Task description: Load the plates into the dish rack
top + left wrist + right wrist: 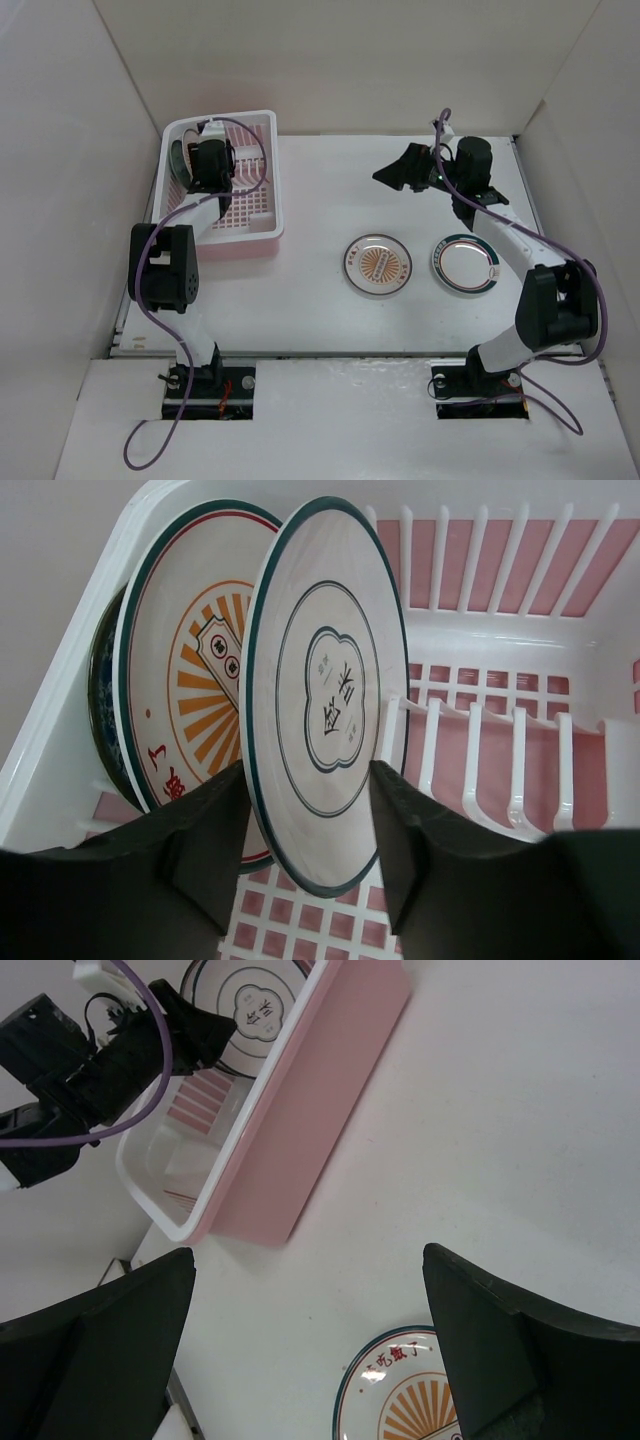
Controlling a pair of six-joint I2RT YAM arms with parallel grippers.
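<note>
The sunburst plate's edge by the dark-rimmed plate is below and back from my right gripper, so my right gripper should move down and back onto it next.
The pale pink dish rack [277, 190] stands at the far left. Three plates stand on edge in it: a dark teal one [105, 710] mostly hidden at the end wall, an orange sunburst one [190, 680], and a white one with a thin green rim line [330, 680]. My left gripper [200, 165] [308, 780] is inside the rack, part-open, with one finger on each side of the white plate. A second sunburst plate [378, 266] [420, 1400] and a white dark-rimmed plate [465, 264] lie flat on the table. My right gripper [395, 172] [308, 1260] is wide open and empty, raised above the table behind them.
White walls enclose the table on the left, back and right. The rack's right half [500, 760] holds only upright white tines. The rack's pink long side [310, 1110] faces the table's middle. Purple cables run along both arms.
</note>
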